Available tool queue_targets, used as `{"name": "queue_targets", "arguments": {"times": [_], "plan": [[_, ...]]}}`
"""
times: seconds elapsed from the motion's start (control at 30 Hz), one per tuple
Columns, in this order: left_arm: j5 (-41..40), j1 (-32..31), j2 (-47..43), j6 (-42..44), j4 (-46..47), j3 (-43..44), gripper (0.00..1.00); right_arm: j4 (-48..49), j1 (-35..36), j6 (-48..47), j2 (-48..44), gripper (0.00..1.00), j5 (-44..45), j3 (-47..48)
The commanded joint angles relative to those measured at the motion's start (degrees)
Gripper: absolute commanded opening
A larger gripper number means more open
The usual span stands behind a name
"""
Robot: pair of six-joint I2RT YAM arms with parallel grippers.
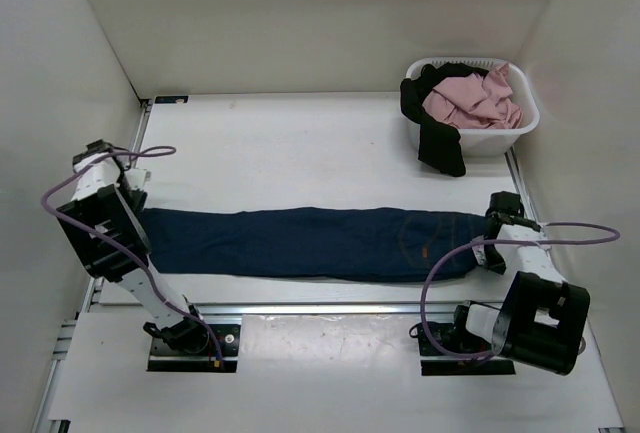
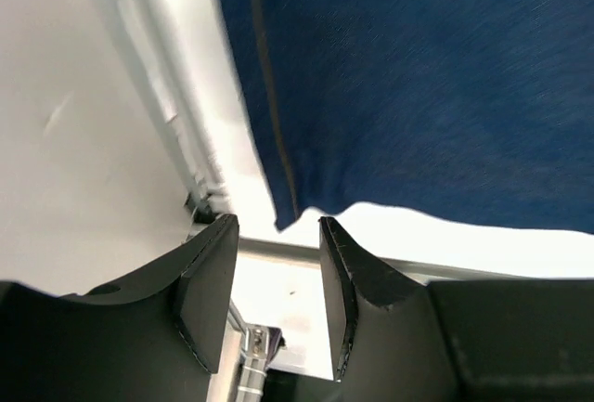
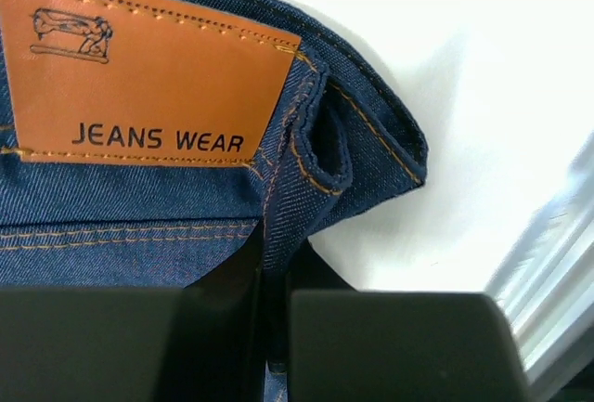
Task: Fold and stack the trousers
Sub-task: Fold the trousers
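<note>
My right gripper lifts the trousers' waistband over to the strip's middle (image 1: 285,244), on its left in the top view, next, then lowers and releases it, as the trousers lie outstretched.
The trousers (image 1: 300,243), dark navy jeans, lie in a long flat strip across the table, waist to the right and leg ends to the left. In the right wrist view their tan waistband patch (image 3: 148,77) fills the upper left. My right gripper (image 3: 276,253) is shut on a fold of the waistband denim (image 3: 306,142) at the strip's right end (image 1: 480,236). My left gripper (image 2: 277,226) stands open at the leg end (image 1: 138,211), with nothing between its fingers. The hem corner (image 2: 288,207) lies just past its fingertips.
A white basket (image 1: 522,131) stands at the back right with a pink garment (image 1: 470,98) inside and a black garment (image 1: 437,143) hanging over its front. An aluminium rail (image 1: 320,308) runs along the table's near edge. White walls close in left, right and behind.
</note>
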Motion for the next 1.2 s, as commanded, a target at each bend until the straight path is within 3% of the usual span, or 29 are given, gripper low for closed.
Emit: {"name": "queue_targets", "arguments": {"times": [0.0, 0.13, 0.27, 0.37, 0.4, 0.47, 0.5, 0.57, 0.6, 0.7, 0.9, 1.17], "plan": [[3.86, -5.72, -2.04, -2.24, -1.79, 0.36, 0.52, -2.4, -2.91, -7.34, -1.75, 0.0, 10.19, 4.22], [3.86, -11.0, 0.15, -4.7, -1.09, -2.37, 0.52, -3.01, -3.53, -16.2, -4.74, 0.0, 12.66, 11.35], [3.16, -15.39, 2.88, -6.99, 0.32, -4.65, 0.52, -3.01, 3.65, -22.56, -7.91, 0.0, 16.69, 18.39], [1.5, -17.51, 5.6, -9.53, 1.46, -5.88, 0.52, -3.54, 18.57, -23.97, -9.14, 0.0, 22.4, 22.08], [0.01, -19.17, 7.26, -10.15, 1.46, -6.41, 0.52, -4.15, 28.54, -23.97, -9.14, 0.0, 24.68, 23.05], [-1.32, -21.54, 8.5, -11.9, 1.98, -6.94, 0.52, -4.16, 39.13, -23.1, -7.22, 0.0, 30.22, 26.38], [-1.32, -22.16, 9.29, -11.91, 1.99, -6.94, 0.52, -4.16, 49.63, -22.49, -5.9, 0.0, 31.72, 27.87], [-1.32, -22.7, 9.82, -12.71, 1.99, -6.94, 0.52, -4.16, 59.61, -21.87, -0.2, 0.0, 37.84, 33.23], [-1.32, -23.39, 10.61, -13.49, 1.99, -6.94, 0.52, -4.76, 68.02, -21.34, 2.08, 0.0, 39.71, 35.25], [-1.85, -23.4, 11.41, -14.81, 1.99, -5.81, 0.52, -5.56, 79.39, -18.71, 11.93, 0.0, 43.33, 43.23], [-3.17, -23.93, 12.11, -15.34, 1.46, -5.8, 0.52, -4.33, 88.3, -12.29, 23.02, 0.0, 42.28, 46.87], [-3.7, -23.93, 10.89, -15.87, 1.46, -6.94, 0.52, -6.53, 91.82, -0.86, 29.78, 0.0, 43.59, 42.22]]}}
